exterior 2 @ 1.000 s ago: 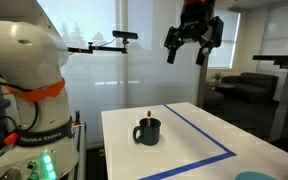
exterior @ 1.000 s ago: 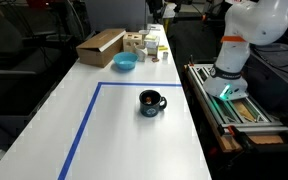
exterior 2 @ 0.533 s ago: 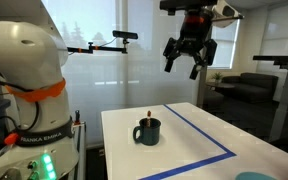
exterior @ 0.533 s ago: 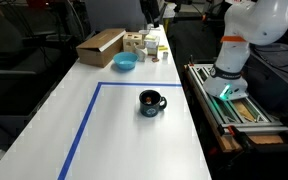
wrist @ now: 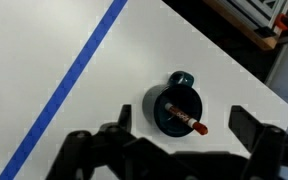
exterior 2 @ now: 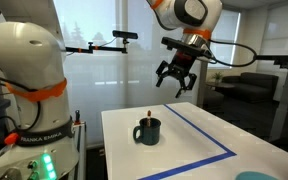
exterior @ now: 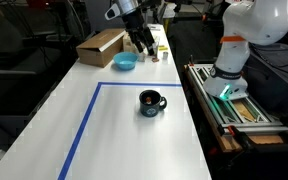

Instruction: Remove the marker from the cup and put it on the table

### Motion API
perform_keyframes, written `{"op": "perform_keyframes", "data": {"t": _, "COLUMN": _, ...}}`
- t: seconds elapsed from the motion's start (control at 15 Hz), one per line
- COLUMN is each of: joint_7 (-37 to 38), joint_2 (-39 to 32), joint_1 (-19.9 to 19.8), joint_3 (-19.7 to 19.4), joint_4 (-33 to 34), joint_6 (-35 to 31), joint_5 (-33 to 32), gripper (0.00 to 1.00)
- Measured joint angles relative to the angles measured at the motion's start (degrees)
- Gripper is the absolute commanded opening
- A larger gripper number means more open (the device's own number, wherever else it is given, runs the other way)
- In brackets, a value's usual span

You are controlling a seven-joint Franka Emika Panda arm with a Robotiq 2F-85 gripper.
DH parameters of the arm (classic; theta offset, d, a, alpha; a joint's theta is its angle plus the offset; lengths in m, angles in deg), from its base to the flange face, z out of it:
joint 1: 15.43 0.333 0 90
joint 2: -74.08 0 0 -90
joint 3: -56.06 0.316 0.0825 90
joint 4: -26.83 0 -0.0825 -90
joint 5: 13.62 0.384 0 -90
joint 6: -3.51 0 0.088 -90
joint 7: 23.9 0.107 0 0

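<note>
The robot's open gripper will go down toward the black mug (wrist: 184, 125) next until its fingers are on both sides of the marker's reddish tip, because that end of the marker sticks out over the mug's rim.
The black mug (exterior: 150, 102) stands on the white table (exterior: 114, 140) inside the blue tape rectangle (exterior: 80, 130). It also shows in the other exterior view (exterior 2: 147, 131) and in the wrist view (wrist: 177, 107). The marker (wrist: 185, 114) leans inside the mug, its reddish tip sticking out over the rim (exterior 2: 147, 113). My gripper (exterior 2: 174, 82) is open and empty, high above the table and well above the mug. In the wrist view its two fingers flank the mug (wrist: 184, 125).
A light blue bowl (exterior: 125, 62), a cardboard box (exterior: 100, 46) and several small items (exterior: 147, 45) stand at the table's far end. The robot base (exterior: 229, 70) stands beside the table, next to a tool tray (exterior: 246, 112).
My gripper has come down and moved over the table toward the mug. The arm now shows in both exterior views. The mug and marker have not moved.
</note>
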Motion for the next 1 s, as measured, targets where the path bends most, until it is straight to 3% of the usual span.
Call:
{"op": "perform_keyframes", "data": {"t": 0.53, "joint_7": -2.2, "joint_2": -7.5, "joint_1": 1.3, "joint_3": 7.3, "joint_4": -0.1, "joint_6": -1.8, "joint_5": -0.6, "gripper": 1.0}}
{"op": "perform_keyframes", "data": {"t": 1.0, "joint_7": -2.4, "joint_2": -11.4, "joint_1": 3.7, "joint_3": 12.4, "joint_4": -1.5, "joint_6": -8.0, "joint_5": -4.7, "gripper": 1.0}}
